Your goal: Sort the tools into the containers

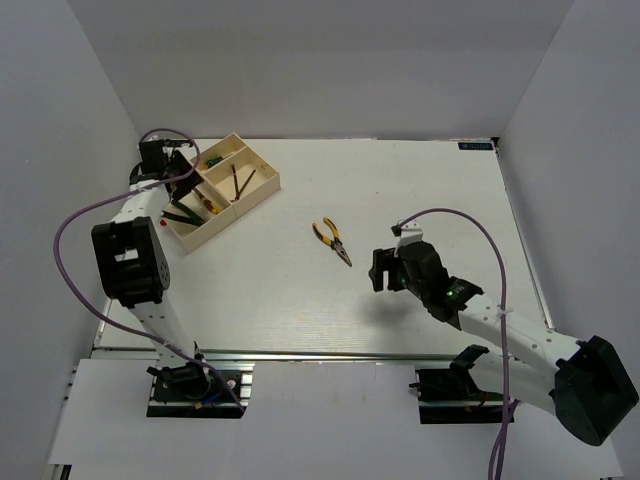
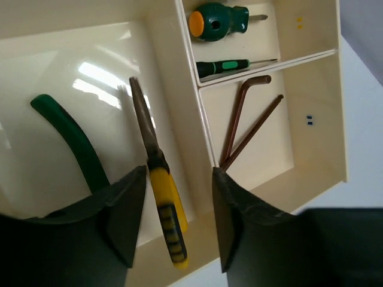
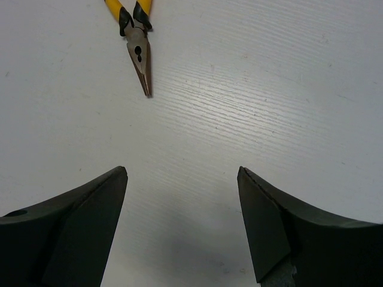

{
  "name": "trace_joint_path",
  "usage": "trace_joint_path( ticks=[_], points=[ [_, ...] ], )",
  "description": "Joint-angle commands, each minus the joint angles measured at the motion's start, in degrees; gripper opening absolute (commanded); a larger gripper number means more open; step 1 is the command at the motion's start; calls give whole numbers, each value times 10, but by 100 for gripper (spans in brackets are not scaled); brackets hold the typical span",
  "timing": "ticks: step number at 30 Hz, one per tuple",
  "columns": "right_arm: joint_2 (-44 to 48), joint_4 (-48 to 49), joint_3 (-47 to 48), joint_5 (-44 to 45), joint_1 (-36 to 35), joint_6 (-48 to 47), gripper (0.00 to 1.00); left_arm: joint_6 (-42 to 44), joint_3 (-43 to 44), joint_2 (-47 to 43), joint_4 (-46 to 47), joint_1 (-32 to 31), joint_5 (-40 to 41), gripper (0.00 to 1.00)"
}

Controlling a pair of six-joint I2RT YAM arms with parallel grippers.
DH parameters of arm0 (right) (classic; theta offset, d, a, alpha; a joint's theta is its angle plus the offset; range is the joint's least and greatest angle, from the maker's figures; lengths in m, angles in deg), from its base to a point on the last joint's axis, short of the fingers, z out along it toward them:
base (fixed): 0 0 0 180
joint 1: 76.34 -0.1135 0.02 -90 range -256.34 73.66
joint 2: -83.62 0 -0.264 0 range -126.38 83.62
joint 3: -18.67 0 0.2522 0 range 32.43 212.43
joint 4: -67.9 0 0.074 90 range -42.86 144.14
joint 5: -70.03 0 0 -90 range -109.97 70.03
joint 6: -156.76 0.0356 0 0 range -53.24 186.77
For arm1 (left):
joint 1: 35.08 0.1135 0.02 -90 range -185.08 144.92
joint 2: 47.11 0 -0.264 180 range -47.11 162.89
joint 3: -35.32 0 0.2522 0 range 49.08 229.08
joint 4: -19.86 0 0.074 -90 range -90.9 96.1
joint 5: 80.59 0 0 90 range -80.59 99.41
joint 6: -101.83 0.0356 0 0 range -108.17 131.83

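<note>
My right gripper should next go across and down over the yellow-handled pliers' metal jaws, because they are below it and to its left in the top view.
The cream tray (image 1: 264,162) sits at the back left. In the left wrist view its long section (image 2: 108,54) holds green-handled pliers (image 2: 69,139) and yellow-handled pliers (image 2: 160,182). One small section holds a stubby green screwdriver (image 2: 218,21) and a thin green-and-black screwdriver (image 2: 230,66); the other holds two dark bent rods (image 2: 242,122). My left gripper (image 1: 183,172) (image 2: 179,170) hangs open above the long section, its fingers either side of the yellow handle, not touching it. A second pair of yellow-handled pliers (image 1: 332,241) (image 3: 137,45) lies on the table. My right gripper (image 1: 380,270) (image 3: 182,169) is open and empty, just short of its nose.
White walls close in the white table (image 1: 420,200) on the left, back and right. A purple cable (image 1: 70,225) loops beside the left arm; another (image 1: 500,270) arcs over the right arm.
</note>
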Motion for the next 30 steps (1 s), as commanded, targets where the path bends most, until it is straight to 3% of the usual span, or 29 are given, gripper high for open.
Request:
trace_joint_path(
  ticks=[1, 4, 9, 13, 24, 30],
  points=[
    [-17, 40, 18, 7, 0, -10, 80, 0, -6, -35, 25, 9, -16, 59],
    [-30, 43, 26, 5, 0, -13, 80, -2, -24, -47, 37, 9, -17, 80],
    [-60, 39, 49, 1, 1, -28, 80, 8, -44, -86, 34, 9, -19, 93],
    [-100, 41, 75, -2, 0, -40, 79, 18, -73, -133, 23, -5, -36, 98],
    [-246, 39, 171, -52, -1, -74, 77, 55, -229, -288, -43, -53, -126, 98],
    [-331, 24, 236, -62, -2, -71, 75, 52, -381, -450, -41, -72, -153, 98]
  ],
)
